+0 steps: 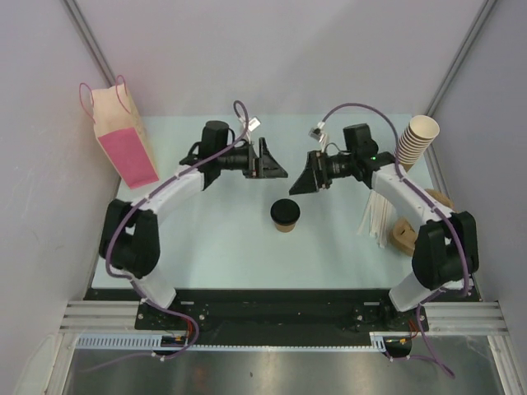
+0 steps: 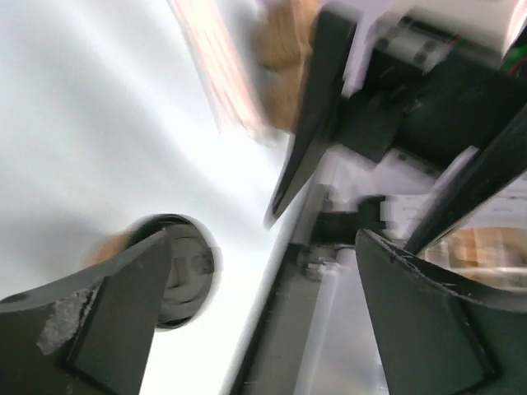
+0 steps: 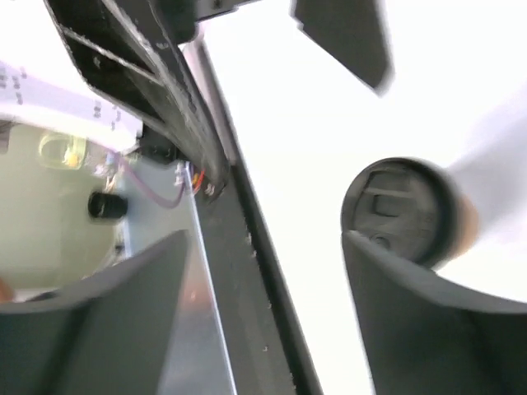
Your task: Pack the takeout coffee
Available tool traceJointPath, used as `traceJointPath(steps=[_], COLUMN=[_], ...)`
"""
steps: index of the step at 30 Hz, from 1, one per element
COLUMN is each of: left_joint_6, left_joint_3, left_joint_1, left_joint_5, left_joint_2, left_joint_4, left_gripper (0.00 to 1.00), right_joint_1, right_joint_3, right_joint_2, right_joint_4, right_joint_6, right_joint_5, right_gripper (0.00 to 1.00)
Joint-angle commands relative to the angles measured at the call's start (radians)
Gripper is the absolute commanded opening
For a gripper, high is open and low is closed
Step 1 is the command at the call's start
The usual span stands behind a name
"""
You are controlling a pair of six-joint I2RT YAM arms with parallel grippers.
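The cup is below my left gripper, nearer my base and outside its fingers. My left gripper will tilt next and move back and down astride the black lid (image 1: 285, 211) (image 2: 191, 270).
The takeout coffee (image 1: 286, 216), a small tan cup with a round black lid, stands upright on the table in front of both arms. My left gripper (image 1: 278, 160) hovers behind and to the left of it, fingers spread wide with nothing between them. My right gripper (image 1: 303, 173) hangs just behind the cup, also open and empty, and the two grippers face each other. In the left wrist view the lid (image 2: 188, 276) shows partly behind the left finger of my left gripper (image 2: 262, 247). In the right wrist view the lid (image 3: 399, 210) sits above the right finger of my right gripper (image 3: 263, 243).
A paper bag (image 1: 123, 140) with a pink panel and handles stands at the back left. A stack of lidless tan cups (image 1: 417, 140) leans at the back right. White sticks (image 1: 377, 218) and a brown pulp carrier (image 1: 403, 236) lie by the right arm.
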Motion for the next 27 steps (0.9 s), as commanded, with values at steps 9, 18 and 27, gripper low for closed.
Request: traceJointPath(steps=[9, 18, 27], left_joint_6=[0.704, 0.740, 0.756], left_joint_3=[0.177, 0.233, 0.233], left_joint_1=[-0.185, -0.299, -0.324], left_joint_5=[-0.658, -0.704, -0.718], left_joint_2=[-0.142, -0.022, 0.020], left_joint_4=[-0.527, -0.580, -0.593], left_gripper=[0.99, 0.99, 0.99], right_joint_1=[-0.274, -0.295, -0.295], right_joint_3=[0.052, 0.052, 0.052], right_joint_2=[-0.147, -0.179, -0.167], right_joint_4=[-0.081, -0.072, -0.067], right_joint_6=[-0.039, -0.022, -0.010], right_joint_5=[0.320, 0.308, 0.282], right_gripper=[1.00, 1.00, 1.00])
